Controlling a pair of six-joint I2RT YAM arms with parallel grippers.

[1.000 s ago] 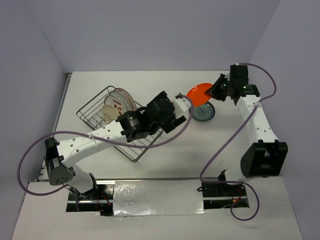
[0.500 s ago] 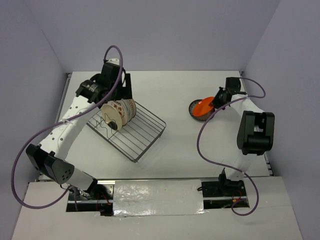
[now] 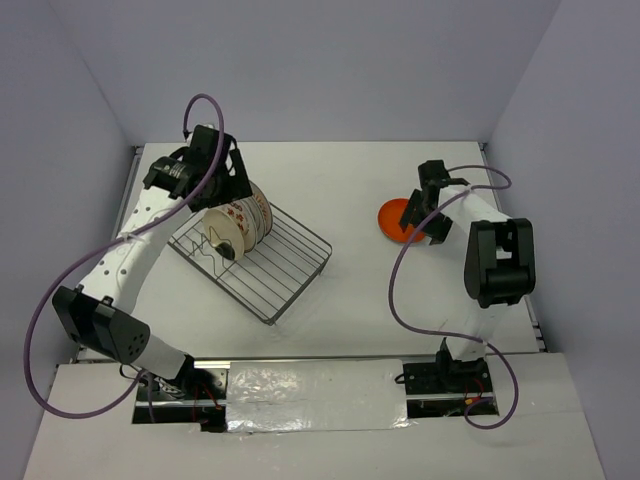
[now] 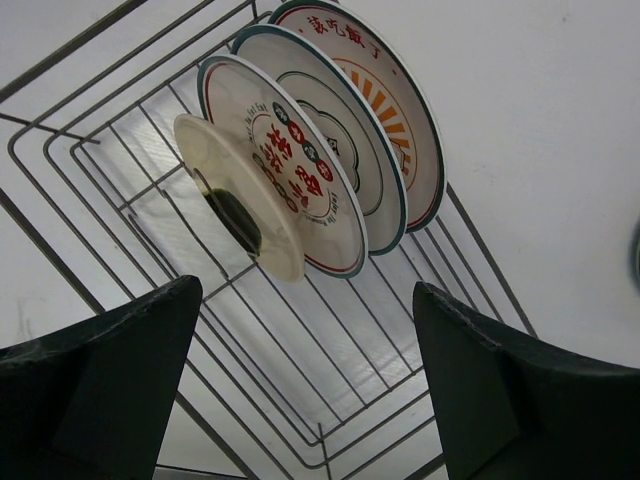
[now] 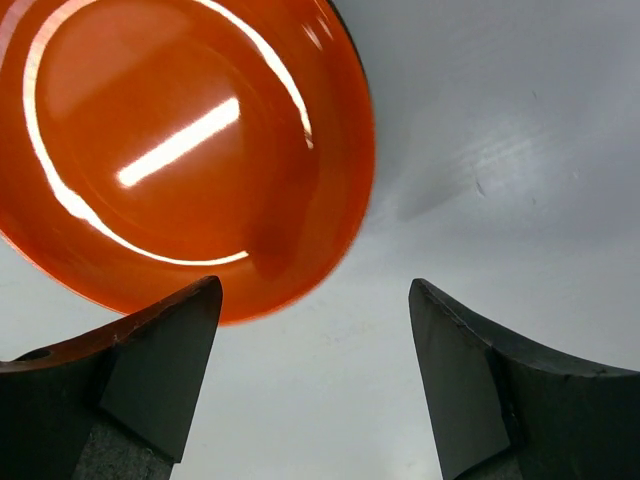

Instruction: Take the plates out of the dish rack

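Observation:
The outer side of the cream-backed plate meets only empty wires. I should next lower my left gripper onto the upper rim of the cream-backed plate (image 3: 234,220), which stands below it in the rack (image 3: 292,258).
The dish rack (image 3: 292,258) stands left of centre, with several plates (image 3: 240,222) upright at its far-left end. In the left wrist view a cream-backed plate (image 4: 238,196) stands in front of white ones with red motifs (image 4: 300,172) on the rack's wires (image 4: 330,345). My left gripper (image 3: 222,190) (image 4: 308,288) hovers open above them and holds nothing. An orange plate (image 3: 393,220) (image 5: 180,140) lies flat on top of another plate at the right. My right gripper (image 3: 409,222) (image 5: 315,285) is open at its right edge, with only bare table between the fingers.
White table with walls on three sides. The rack's near-right half (image 3: 285,275) holds no plates. Purple cables (image 3: 60,300) loop beside both arms. The right arm's elbow (image 3: 497,262) rises near the right wall.
My right gripper has opened and let go of the orange plate, which now lies flat. The left arm has swung from the rack's right side to above the plates at its far-left end.

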